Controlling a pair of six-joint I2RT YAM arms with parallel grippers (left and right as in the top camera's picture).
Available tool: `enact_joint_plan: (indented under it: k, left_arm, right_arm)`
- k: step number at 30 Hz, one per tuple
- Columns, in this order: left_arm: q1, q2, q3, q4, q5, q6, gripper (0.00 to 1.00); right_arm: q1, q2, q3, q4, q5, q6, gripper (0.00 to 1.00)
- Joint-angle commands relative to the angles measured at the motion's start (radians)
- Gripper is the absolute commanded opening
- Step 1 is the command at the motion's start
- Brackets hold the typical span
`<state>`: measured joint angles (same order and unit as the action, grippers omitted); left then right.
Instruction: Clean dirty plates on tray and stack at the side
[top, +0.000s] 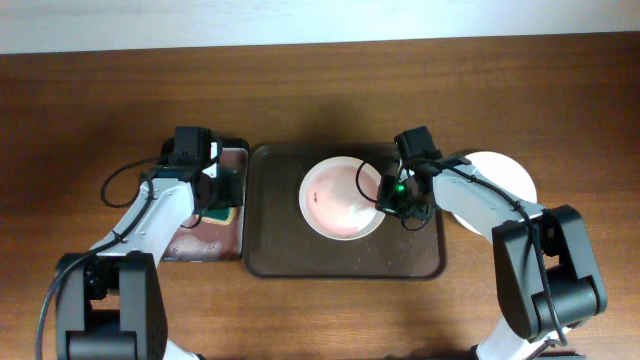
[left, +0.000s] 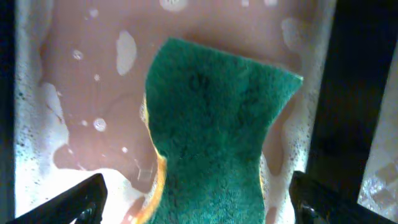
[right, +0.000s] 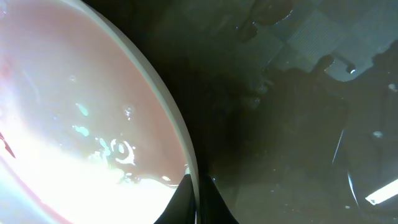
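Observation:
The left gripper comes down onto the green sponge's middle (top: 217, 214) (left: 208, 183) below it in the soapy water next and closes, as its open fingers already straddle both sides.
One dirty plate (top: 340, 198), white with a pinkish wet smear, lies in the middle of the dark brown tray (top: 270, 250). My right gripper (top: 388, 196) is shut on its right rim; the right wrist view shows both fingers (right: 196, 200) pinching the plate's edge (right: 163, 106). My left gripper (top: 213, 192) is open above a green sponge with a yellow underside (left: 217, 130), which lies in pink soapy water, fingers wide on either side. A white plate (top: 495, 190) lies on the table to the right of the tray, partly hidden by my right arm.
The smaller black-rimmed tray (top: 205, 240) with pinkish soapy water stands left of the brown tray. Cables run from both arms. The arm bases stand at the front left and front right.

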<state>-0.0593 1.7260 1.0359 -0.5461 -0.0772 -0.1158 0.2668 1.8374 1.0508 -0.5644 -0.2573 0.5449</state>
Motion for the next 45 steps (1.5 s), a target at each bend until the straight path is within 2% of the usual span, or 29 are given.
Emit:
enact_joint_plan:
  k: [1,2,3,4,7,8,10,11,12,15,18,24,31,35,45]
  left_arm:
    - [0.003,0.045,-0.01,0.023,-0.024,0.005,0.71]
    - [0.003,0.056,-0.01,0.028,-0.024,0.005,0.49]
    - [0.003,0.06,-0.01,0.032,-0.017,0.005,0.32]
    - [0.003,0.06,-0.01,0.032,-0.017,0.005,0.26]
    - [0.003,0.095,-0.011,0.03,-0.016,0.005,0.25]
    - [0.003,0.14,-0.011,0.03,-0.006,0.005,0.36]
    - [0.003,0.157,-0.011,0.031,-0.006,0.005,0.31]
    - [0.003,0.157,-0.01,0.031,-0.006,0.005,0.06]
    - [0.003,0.157,-0.01,0.031,-0.006,0.005,0.0]
    - [0.003,0.113,0.016,-0.009,-0.01,0.013,0.0]
    - [0.003,-0.003,0.028,0.001,-0.011,0.013,0.0]
    - [0.002,-0.216,0.028,0.04,-0.22,0.0,0.0]
    - [-0.011,-0.261,0.028,0.075,-0.377,-0.018,0.0]
    - [-0.098,-0.301,0.028,0.146,-0.526,-0.017,0.0]
    - [-0.134,-0.316,0.028,0.141,-0.546,-0.018,0.0]
  right_arm:
    - [0.001,0.028,-0.031,-0.024,0.022,-0.014,0.04]
    - [0.001,0.028,-0.031,-0.025,0.022,-0.014,0.04]
    - [0.001,0.028,-0.031,-0.027,0.022,-0.014,0.04]
    - [0.001,0.028,-0.031,-0.027,0.022,-0.014,0.04]
    - [0.001,0.028,-0.031,-0.027,0.022,-0.014,0.04]
    - [0.001,0.028,-0.031,-0.027,0.022,-0.014,0.04]
    - [0.001,0.028,-0.031,-0.027,0.022,-0.014,0.04]
    - [0.001,0.028,-0.031,-0.027,0.022,-0.014,0.04]
    - [0.001,0.028,-0.031,-0.027,0.022,-0.014,0.04]
    - [0.001,0.028,-0.031,-0.032,0.022,-0.014,0.04]
    - [0.001,0.028,-0.031,-0.032,0.023,-0.014,0.04]
    - [0.001,0.028,-0.031,-0.031,0.026,-0.014,0.04]
    - [0.001,0.028,-0.031,-0.031,0.026,-0.014,0.04]
    - [0.001,0.028,-0.031,-0.031,0.026,-0.014,0.04]
    - [0.001,0.028,-0.031,-0.031,0.026,-0.014,0.04]
